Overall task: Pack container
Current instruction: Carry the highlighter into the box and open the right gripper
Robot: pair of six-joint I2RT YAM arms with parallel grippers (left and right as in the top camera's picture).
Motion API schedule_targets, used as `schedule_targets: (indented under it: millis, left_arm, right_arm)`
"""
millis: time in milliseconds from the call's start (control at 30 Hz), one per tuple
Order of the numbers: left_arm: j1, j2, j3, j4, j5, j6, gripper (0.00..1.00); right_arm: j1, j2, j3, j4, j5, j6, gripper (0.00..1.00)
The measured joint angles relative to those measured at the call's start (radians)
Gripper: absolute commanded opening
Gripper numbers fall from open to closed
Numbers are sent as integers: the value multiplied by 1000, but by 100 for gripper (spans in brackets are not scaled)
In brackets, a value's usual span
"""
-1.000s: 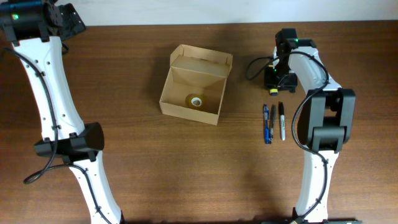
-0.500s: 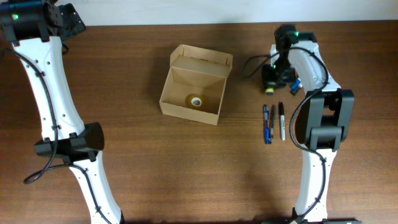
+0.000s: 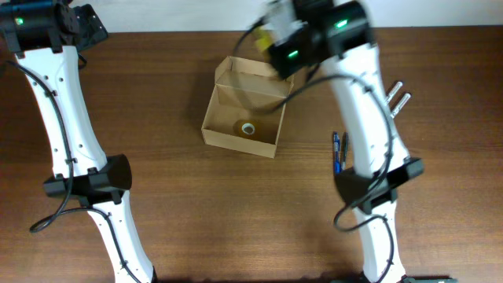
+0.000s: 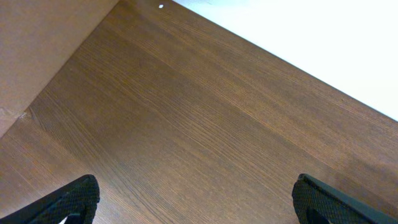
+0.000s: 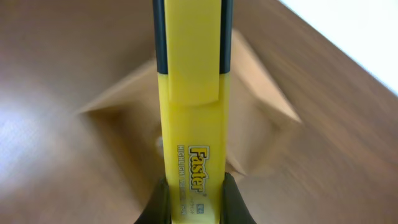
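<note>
I will move my right gripper back over the open box and bring the highlighter down there next, because the box has a bare bottom (image 3: 227,121) (image 5: 144,118) beside the roll of tape.
The container (image 3: 229,135), an open tan cardboard box with its flap lid up at the back, stands at the table's middle with a roll of tape (image 3: 247,127) inside. It also shows blurred in the right wrist view (image 5: 261,130). My right gripper (image 3: 271,31) is shut on a yellow highlighter (image 5: 189,112) marked "Faster" and hangs above the box's back edge, blurred by motion. My left gripper (image 4: 193,202) is open and empty over bare wood; in the overhead view it is at the far left back corner (image 3: 86,23).
Blue and dark pens (image 3: 339,153) lie on the table right of the box, partly hidden by the right arm. The wall runs along the table's back edge.
My right gripper has swung from the right side of the table, by the pens, to the left and now hangs over the box's back edge with the highlighter. The left arm has not moved.
</note>
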Motion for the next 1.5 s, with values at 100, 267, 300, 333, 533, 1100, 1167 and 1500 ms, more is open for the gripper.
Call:
schedule_targets:
  millis: [100, 267, 300, 333, 533, 1100, 1167, 1500]
  left_arm:
    - [0, 0, 0, 0, 0, 0, 100]
    - [0, 0, 0, 0, 0, 0, 100]
    - [0, 0, 0, 0, 0, 0, 100]
    - [0, 0, 0, 0, 0, 0, 100]
    - [0, 0, 0, 0, 0, 0, 100]
    - [0, 0, 0, 0, 0, 0, 100]
    - [0, 0, 0, 0, 0, 0, 100]
    - [0, 0, 0, 0, 0, 0, 100]
  right_arm:
    - [83, 9, -15, -5, -6, -95, 4]
    - [131, 61, -114, 23, -5, -225, 4]
    - [134, 77, -140, 35, -1, -240, 4]
    - [134, 91, -168, 51, 2, -252, 4]
    - [124, 133, -384, 184, 21, -287, 4]
    - [97, 136, -629, 278, 21, -288, 43]
    - [97, 136, -601, 259, 21, -266, 54]
    - [94, 44, -344, 182, 121, -85, 54]
